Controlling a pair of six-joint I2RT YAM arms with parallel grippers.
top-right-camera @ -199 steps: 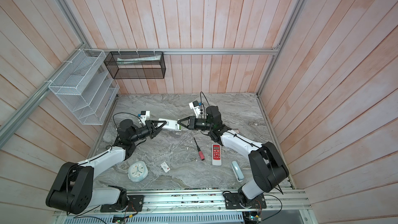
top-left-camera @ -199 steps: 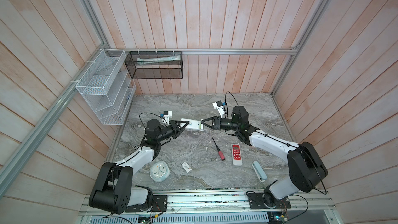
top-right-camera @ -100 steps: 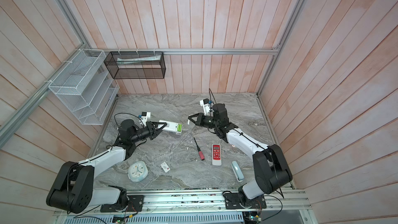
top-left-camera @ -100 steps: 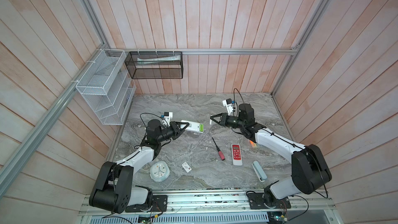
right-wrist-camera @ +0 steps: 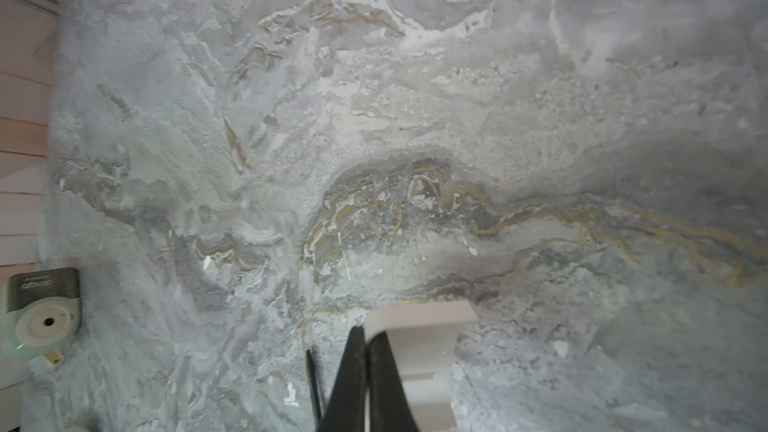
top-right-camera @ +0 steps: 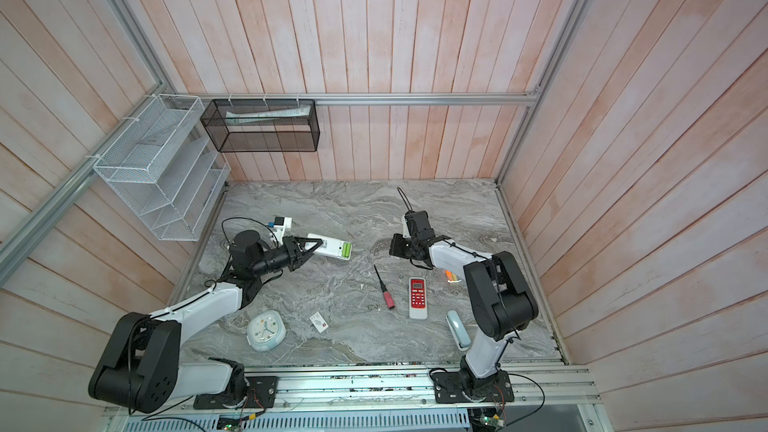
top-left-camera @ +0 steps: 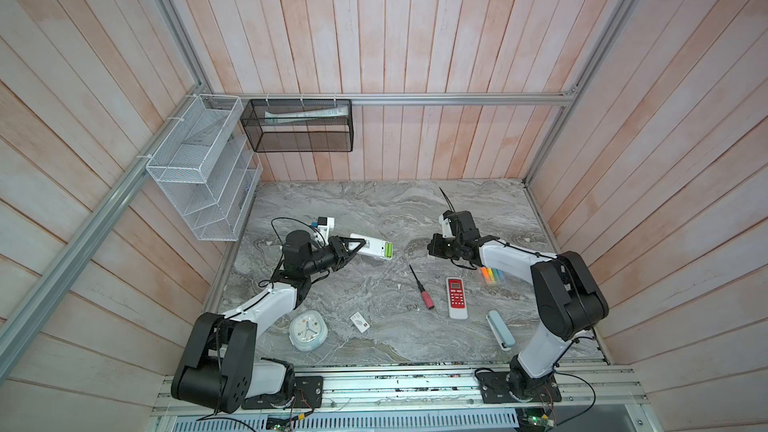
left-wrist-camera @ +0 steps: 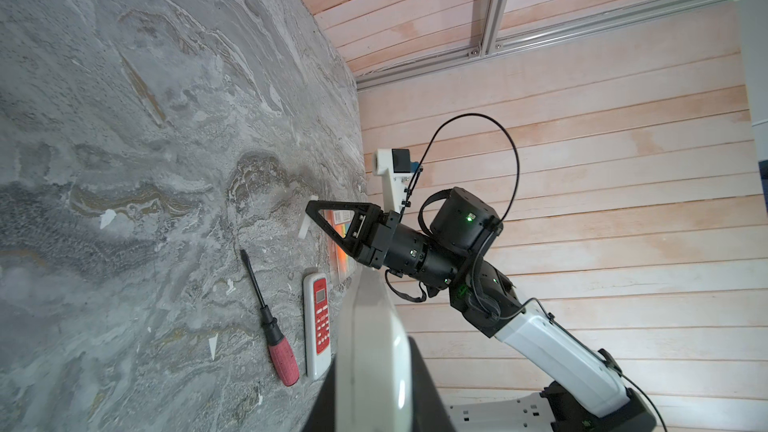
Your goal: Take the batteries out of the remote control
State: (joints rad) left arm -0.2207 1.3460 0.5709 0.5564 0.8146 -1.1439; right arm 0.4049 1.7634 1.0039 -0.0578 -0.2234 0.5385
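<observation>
I will lower my right gripper with the battery cover toward the bare marble beyond the screwdriver's tip [top-left-camera: 424, 255] and release it there, since the remote's batteries lie uncovered.
In both top views my left gripper [top-left-camera: 360, 243] [top-right-camera: 316, 244] is shut on one end of a white remote control [top-left-camera: 371, 246] [top-right-camera: 328, 247], held just above the marble. Its compartment is uncovered, and yellow-green batteries [top-left-camera: 388, 249] [top-right-camera: 347, 249] lie side by side at the free end. The left wrist view has the remote [left-wrist-camera: 370, 338] edge-on between my fingers. My right gripper [top-left-camera: 432, 248] [top-right-camera: 395, 247] [right-wrist-camera: 365, 334] hangs to the right of the remote, apart from it. It is shut on a small white battery cover [right-wrist-camera: 424, 326] [left-wrist-camera: 304, 228].
On the marble lie a red-handled screwdriver [top-left-camera: 422, 295], a red-and-white remote [top-left-camera: 456, 297], coloured markers [top-left-camera: 492, 274], a pale blue stapler [top-left-camera: 500, 329], a clock [top-left-camera: 308, 330] and a small card [top-left-camera: 359, 322]. A white wire rack [top-left-camera: 199, 168] and a black mesh basket [top-left-camera: 297, 126] hang on the walls.
My right gripper has pulled away from the remote's end to the right, taking the white cover with it. The green batteries now show. The left gripper has kept its hold.
</observation>
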